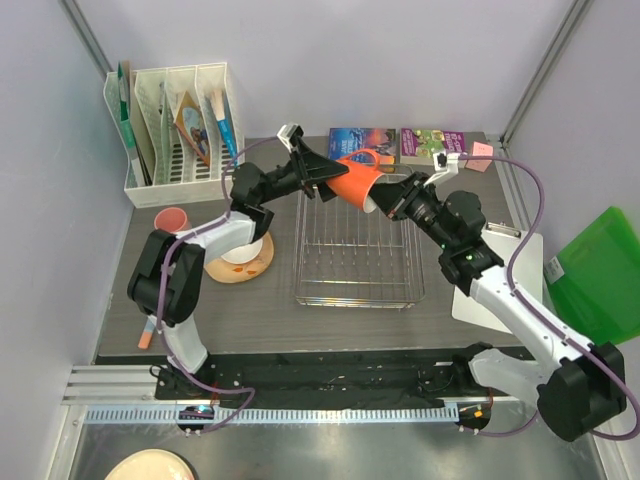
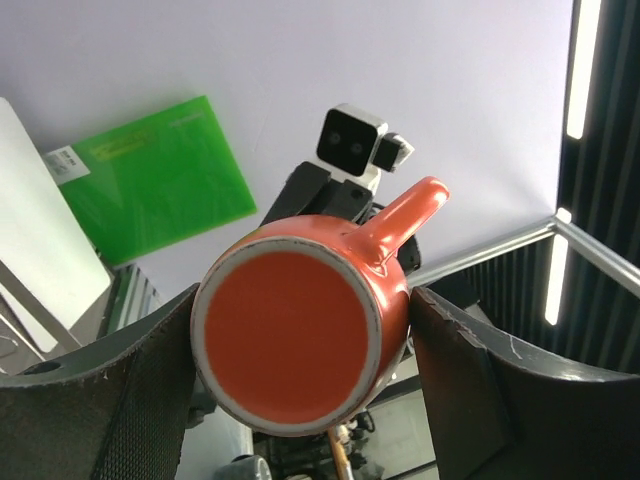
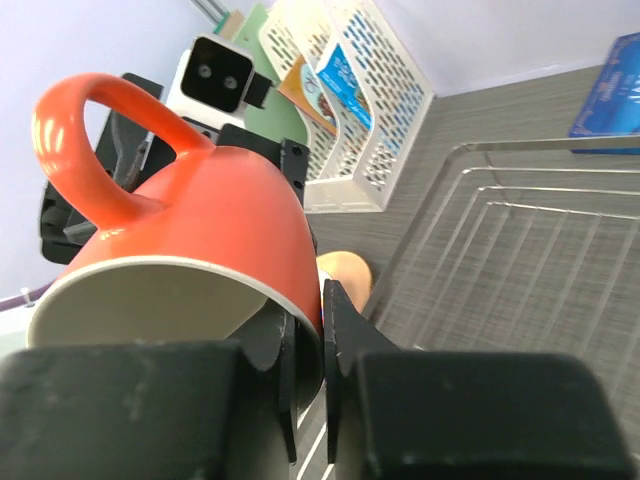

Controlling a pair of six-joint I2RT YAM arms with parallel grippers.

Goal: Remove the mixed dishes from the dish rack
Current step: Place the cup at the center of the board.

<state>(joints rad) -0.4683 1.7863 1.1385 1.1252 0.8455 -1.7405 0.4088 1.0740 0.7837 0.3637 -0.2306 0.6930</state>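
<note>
My right gripper moves toward the right in the top view next, lowers the mug and releases, since the tabletop between the rack (image 1: 358,303) and white board is bare.
The orange handled mug (image 1: 355,185) hangs tilted in the air above the far edge of the silver wire dish rack (image 1: 358,303), which looks empty. My left gripper (image 1: 338,180) has its two fingers against either side of the mug's base (image 2: 295,335). My right gripper (image 1: 385,200) pinches the mug's rim (image 3: 200,270), one finger inside and one outside. A pink cup (image 1: 171,218) stands on the table at the left. A tan plate (image 1: 225,272) with a bowl on it lies under my left arm. The light blue cup is out of view.
A white slotted file organiser (image 1: 180,130) stands at the back left. Two books (image 1: 362,140) lie behind the rack. A white board (image 1: 500,290) lies under my right arm, and a green folder (image 1: 600,270) leans at the right wall.
</note>
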